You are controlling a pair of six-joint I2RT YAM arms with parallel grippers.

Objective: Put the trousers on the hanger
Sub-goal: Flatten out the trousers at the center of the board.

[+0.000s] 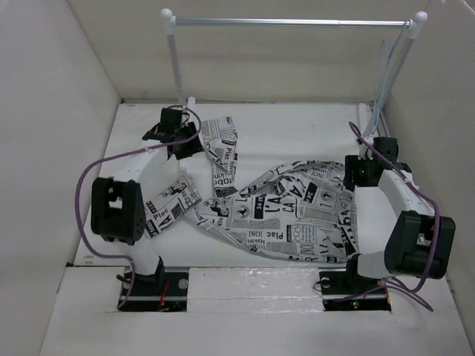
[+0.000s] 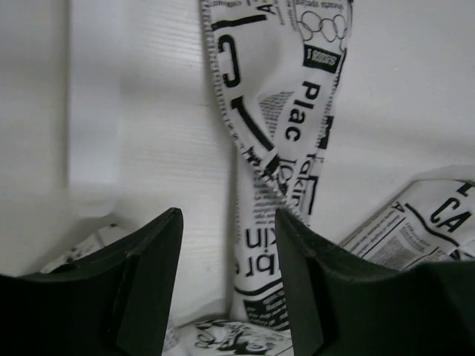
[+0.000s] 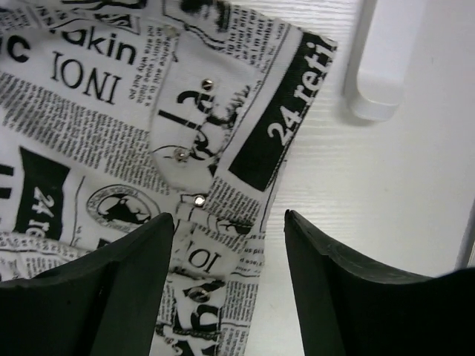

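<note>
My right gripper is above the waistband edge at the near end of the black patch [image 3: 249,180], and bare tabletop is beside that edge, so it will go down onto it.
The trousers [image 1: 282,215], white with black newsprint, lie crumpled across the table, one leg running up to the back left. My left gripper [image 1: 177,135] hovers beside that leg. In the left wrist view its jaws [image 2: 226,215] stand open, holding nothing, with the narrow leg strip [image 2: 271,148] lying below and beyond them. My right gripper [image 1: 364,170] is at the right end of the trousers. In the right wrist view it [image 3: 228,215] is open over the waistband corner [image 3: 223,185] with its metal snaps, gripping nothing. The thin pale hanger [image 1: 385,74] hangs from the rail at the back right.
A rack with white posts and a silver rail [image 1: 289,22] spans the back. Its white feet rest on the table near each gripper [image 2: 93,96] [image 3: 382,67]. White walls [image 1: 52,111] close in the table on the left, right and back.
</note>
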